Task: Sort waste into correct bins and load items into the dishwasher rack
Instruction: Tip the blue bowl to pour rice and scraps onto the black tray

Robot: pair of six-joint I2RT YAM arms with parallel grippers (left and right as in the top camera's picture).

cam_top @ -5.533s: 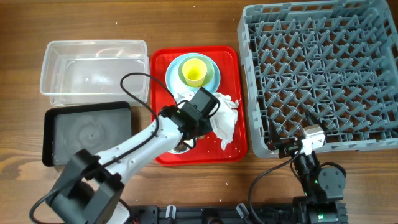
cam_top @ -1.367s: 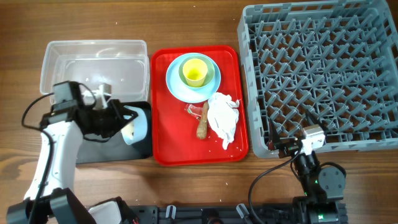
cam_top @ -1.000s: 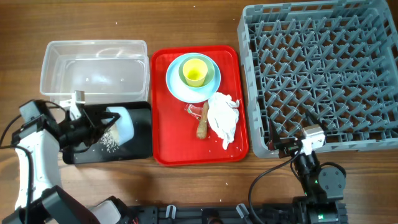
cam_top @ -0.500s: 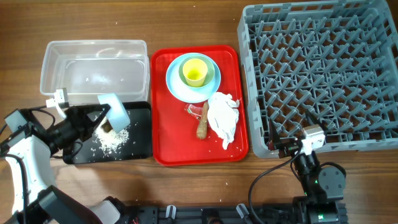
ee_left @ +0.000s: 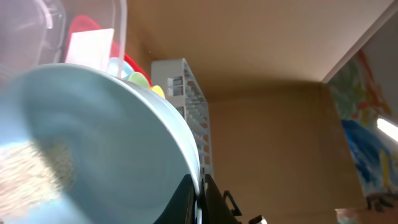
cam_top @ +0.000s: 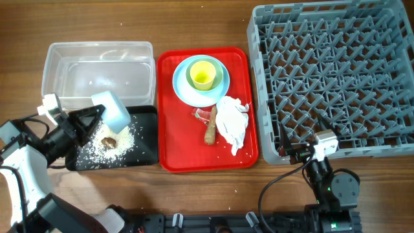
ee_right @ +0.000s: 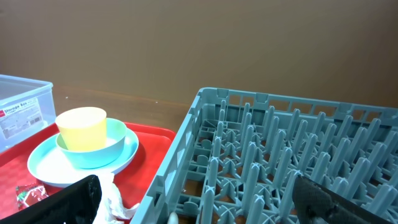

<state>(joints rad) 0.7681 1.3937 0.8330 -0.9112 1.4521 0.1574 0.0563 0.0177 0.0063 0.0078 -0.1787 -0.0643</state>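
Observation:
My left gripper swings to the right in the overhead view next, levels and lowers the bowl, then lets it go beside the sausage stick, where the tray is bare.
My left gripper (cam_top: 96, 119) is shut on the rim of the smaller light blue bowl (cam_top: 111, 110) and holds it tilted above the black tray (cam_top: 147, 154). White crumbs with a brown lump (cam_top: 110, 140) lie in that tray. In the left wrist view the bowl (ee_left: 93, 143) fills the lower left of the frame, with the jaws (ee_left: 199, 193) pinching its rim. The yellow cup (cam_top: 201, 73) sits in the pale green bowl (cam_top: 218, 79) on the blue plate (cam_top: 183, 90). The napkin (cam_top: 231, 120), sausage stick (cam_top: 211, 130) and red wrapper (cam_top: 199, 114) lie on the red tray. My right gripper (ee_right: 196, 194) is open and empty at the rack's front left corner.
The clear tub (cam_top: 97, 71) stands behind the black tray. The red serving tray (cam_top: 169, 155) lies in the middle. The grey dishwasher rack (cam_top: 336, 77) fills the right side and also shows in the right wrist view (ee_right: 298, 168). Bare wood runs along the table's front edge.
My left arm carried the small blue bowl from the red tray over the black tray and tipped it. The crumbs and brown lump fell into the tray. The bowl has since moved left. The right arm stayed still.

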